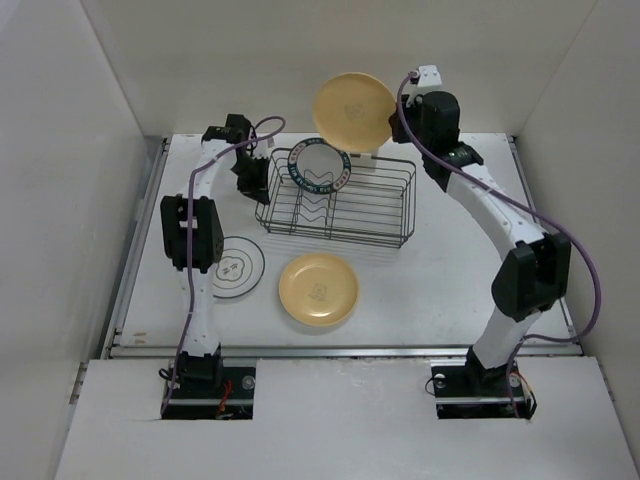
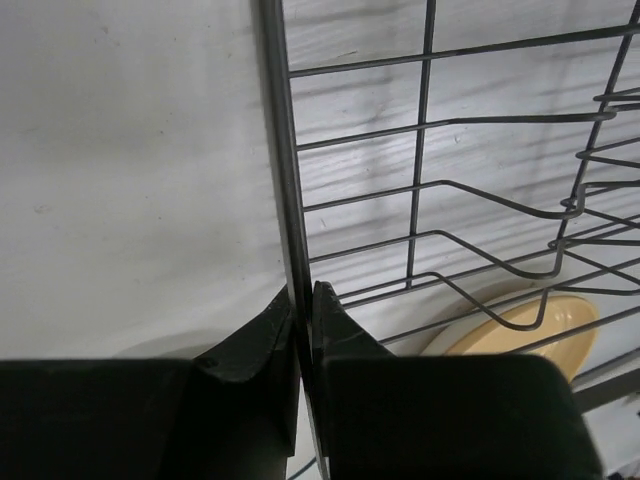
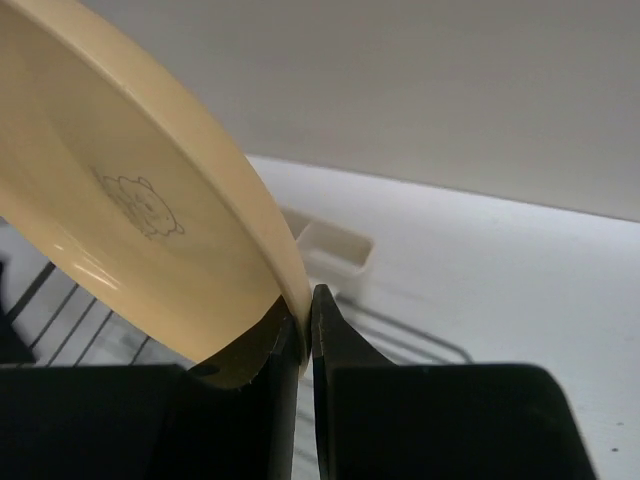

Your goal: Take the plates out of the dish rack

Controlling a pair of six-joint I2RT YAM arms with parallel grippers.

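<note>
The right gripper moves its plate back over the wires next and down onto a matching yellow-orange plate, flat in front of the rack.
The dark wire dish rack [image 1: 372, 210] stands mid-table, with a white plate with a green lettered rim [image 1: 317, 169] upright in its left end. My right gripper [image 1: 383, 120] is shut on the rim of a yellow-orange plate [image 1: 352, 110] and holds it in the air above the rack's far edge; the right wrist view shows the plate [image 3: 130, 200] pinched between the jaws. My left gripper [image 1: 252, 180] is shut on the rack's left end wire [image 2: 285, 200]. A second yellow-orange plate [image 1: 318, 288] and a white plate with a dark line drawing [image 1: 238, 268] lie flat in front of the rack.
A small cream plastic piece [image 3: 325, 246] sits on the rack's far long edge, just below the held plate. White walls close in the table on three sides. The yellow plate on the table shows through the rack wires in the left wrist view [image 2: 520, 325].
</note>
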